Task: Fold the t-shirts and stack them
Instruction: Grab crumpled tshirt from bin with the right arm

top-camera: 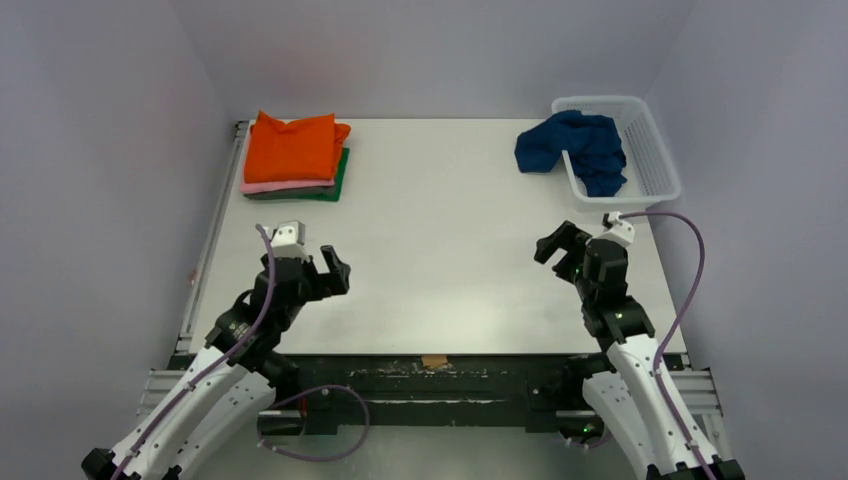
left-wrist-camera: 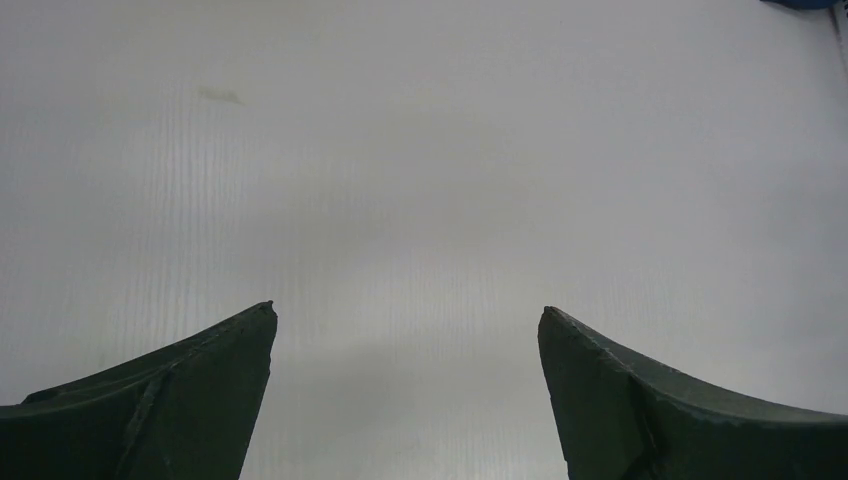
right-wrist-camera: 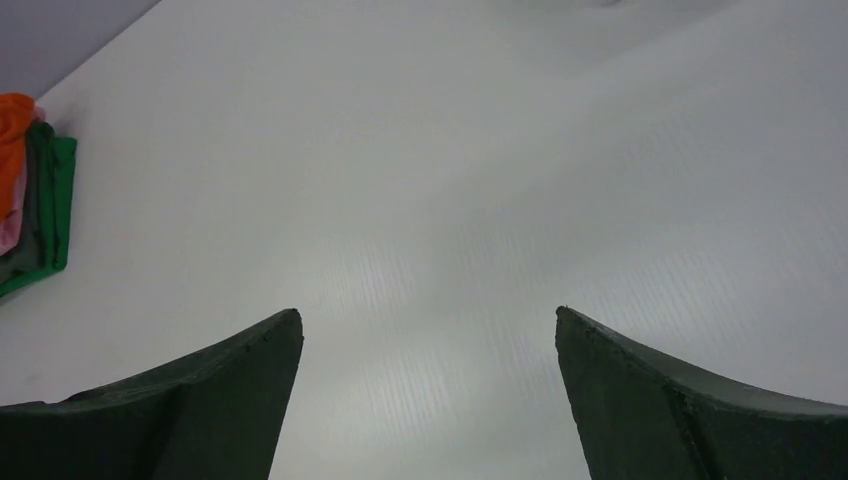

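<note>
My right gripper needs to reach outward over the basket [top-camera: 650,150] and lower onto the crumpled middle of the navy blue t-shirt [top-camera: 575,150], since this lies outward of my gripper.
A crumpled navy blue t-shirt [top-camera: 575,150] hangs half out of a white mesh basket [top-camera: 650,150] at the back right; a sliver of it shows in the left wrist view [left-wrist-camera: 800,3]. Folded t-shirts are stacked at the back left: orange [top-camera: 293,147] on top, pink [top-camera: 262,186] under it, dark green [top-camera: 335,185] at the bottom. The stack also shows in the right wrist view [right-wrist-camera: 30,200]. My left gripper [top-camera: 337,268] is open and empty over the near left of the table [top-camera: 440,240]. My right gripper [top-camera: 556,246] is open and empty at the near right.
The white table has a metal rail [top-camera: 212,240] along its left edge. A small tan tape patch [top-camera: 434,361] sits at the front edge. Purple cables [top-camera: 690,290] loop beside both arms. Grey walls close in on the three far sides.
</note>
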You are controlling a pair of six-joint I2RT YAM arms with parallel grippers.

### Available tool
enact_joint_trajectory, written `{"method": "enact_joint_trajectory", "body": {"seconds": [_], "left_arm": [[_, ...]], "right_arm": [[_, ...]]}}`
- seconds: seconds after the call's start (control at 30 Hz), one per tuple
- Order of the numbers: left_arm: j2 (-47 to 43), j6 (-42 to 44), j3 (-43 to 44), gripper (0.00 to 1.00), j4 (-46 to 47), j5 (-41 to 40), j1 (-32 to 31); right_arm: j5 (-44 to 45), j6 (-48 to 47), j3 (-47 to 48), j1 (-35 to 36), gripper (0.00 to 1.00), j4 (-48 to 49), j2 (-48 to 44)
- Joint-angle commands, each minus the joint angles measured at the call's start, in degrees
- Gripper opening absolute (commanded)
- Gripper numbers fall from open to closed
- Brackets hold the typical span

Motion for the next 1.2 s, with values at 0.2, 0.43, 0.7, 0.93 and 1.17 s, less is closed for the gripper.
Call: {"method": "enact_joint_trajectory", "body": {"seconds": [0.2, 0.43, 0.7, 0.93, 1.17], "left_arm": [[1.5, 1.4, 0.1, 1.00, 7.2, -1.0, -0.2], [6.0, 1.9, 2.1, 1.00, 8.5, -4.1, -0.2], [9.7, 2.4, 2.6, 1.00, 8.8, -7.7, -0.3], [10.7, 2.3, 2.8, 1.00, 8.3, -9.9, -0.2], [11.7, 3.3, 2.2, 1.00, 11.2, -9.2, -0.1]], "right_arm": [[6.1, -3.3, 8.8, 0.1, 0.99, 9.7, 9.5], [13.8, -6.8, 33.3, -5.2, 0.99, 8.4, 36.8], [9.7, -2.9, 64.6, -13.8, 0.94, 4.6, 70.2], [5.5, 3.1, 87.7, -19.2, 0.86, -2.9, 93.1], [3.2, 4.9, 89.9, -19.7, 0.85, 4.5, 103.6]]}}
